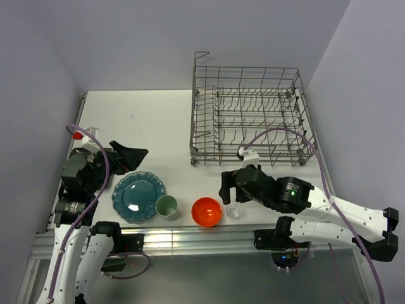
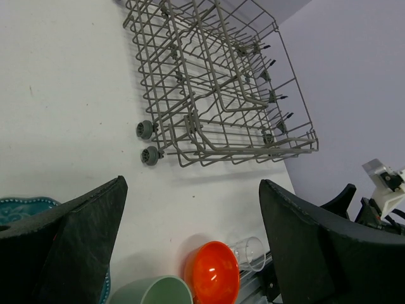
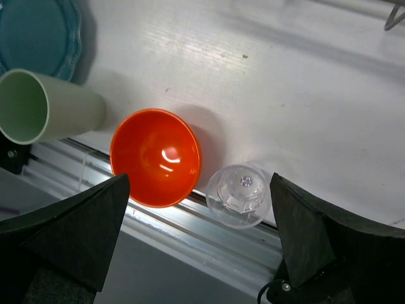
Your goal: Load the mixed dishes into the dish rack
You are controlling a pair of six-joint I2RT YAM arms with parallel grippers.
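Note:
The empty bowl has room inside for one finger, so the robot's right gripper will next go down toward the left in the top view, onto the bowl's rim beside the glass.
The grey wire dish rack (image 1: 247, 117) stands at the back right, with no dishes in it. Along the table's front edge lie the teal scalloped plate (image 1: 138, 196), pale green cup (image 1: 166, 207), orange-red bowl (image 1: 207, 211) and small clear glass (image 1: 234, 211). The black square plate is out of view. My left gripper (image 1: 128, 158) is open and empty, above the plate's far edge. My right gripper (image 1: 231, 189) is open and empty, hovering just above the glass (image 3: 239, 195) and bowl (image 3: 155, 158). The left wrist view shows the rack (image 2: 218, 147), bowl (image 2: 212, 272) and glass (image 2: 250, 252).
A metal rail (image 1: 190, 240) runs along the table's near edge, right beside the bowl and glass. Lilac walls close in the left, back and right. The rack stands on small wheels (image 2: 146, 130). The cup (image 3: 44, 107) stands next to the plate (image 3: 38, 31).

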